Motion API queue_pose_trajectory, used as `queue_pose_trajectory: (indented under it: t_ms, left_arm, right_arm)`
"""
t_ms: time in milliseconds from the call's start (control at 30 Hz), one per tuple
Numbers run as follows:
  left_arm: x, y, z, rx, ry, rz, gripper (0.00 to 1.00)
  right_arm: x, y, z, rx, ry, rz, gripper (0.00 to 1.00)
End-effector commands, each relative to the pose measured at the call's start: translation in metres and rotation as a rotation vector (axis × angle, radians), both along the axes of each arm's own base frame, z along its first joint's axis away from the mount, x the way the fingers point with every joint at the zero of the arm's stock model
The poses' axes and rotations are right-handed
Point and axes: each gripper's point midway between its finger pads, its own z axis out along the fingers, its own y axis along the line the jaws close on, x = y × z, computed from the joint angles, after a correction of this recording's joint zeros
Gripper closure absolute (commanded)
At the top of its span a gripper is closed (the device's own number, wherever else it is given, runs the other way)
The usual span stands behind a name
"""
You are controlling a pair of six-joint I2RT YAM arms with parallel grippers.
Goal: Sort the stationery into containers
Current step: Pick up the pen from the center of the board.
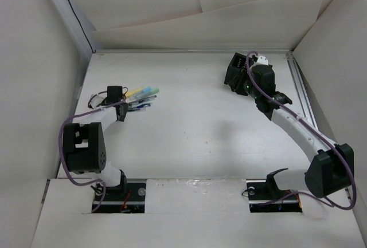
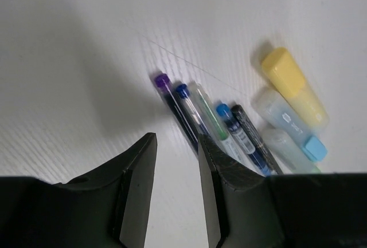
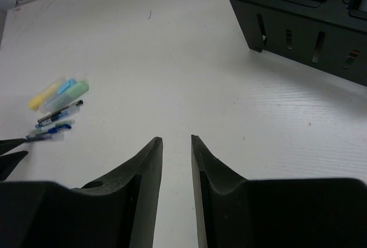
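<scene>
The left gripper lowers next onto the dark body of the purple-capped pen (image 2: 182,112) below it, since bare table beside the pen's body leaves one finger room.
The stationery (image 1: 141,97) lies in a bunch at the table's left: a yellow highlighter (image 2: 289,79), a light-blue and a light-green one, and thin pens with purple (image 2: 163,82), blue and green parts. My left gripper (image 2: 175,139) is open and empty, low over the table. Its right finger sits at the edge of the purple-capped pen, with the bunch to its right. It also shows in the top view (image 1: 121,109). The black organiser box (image 1: 235,71) stands at the back right. My right gripper (image 3: 176,139) is open and empty just in front of the box (image 3: 304,27).
White walls enclose the table on the left, back and right. A metal rail (image 1: 301,96) runs along the right edge. The stationery bunch (image 3: 57,103) and the left gripper's fingertips (image 3: 11,156) show at the far left of the right wrist view.
</scene>
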Motion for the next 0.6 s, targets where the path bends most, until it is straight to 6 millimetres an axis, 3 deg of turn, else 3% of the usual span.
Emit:
queue_pose_trajectory:
  t_ms: [0,200,333,567]
  left_arm:
    - [-0.003,0.012,0.002,0.023,0.029,0.025,0.69]
    - [-0.005,0.021,-0.002,0.019,0.044,0.043,0.71]
    - [-0.009,0.023,-0.022,0.007,0.098,0.049,0.75]
    - [-0.002,0.022,-0.018,-0.001,0.076,0.044,0.77]
  right_arm:
    - [0.006,0.006,0.012,0.01,-0.054,0.019,0.67]
    - [0.006,0.006,0.012,0.01,-0.054,0.019,0.67]
    - [0.006,0.006,0.012,0.01,-0.054,0.019,0.67]
    - [0.004,0.011,0.012,0.014,-0.052,0.036,0.67]
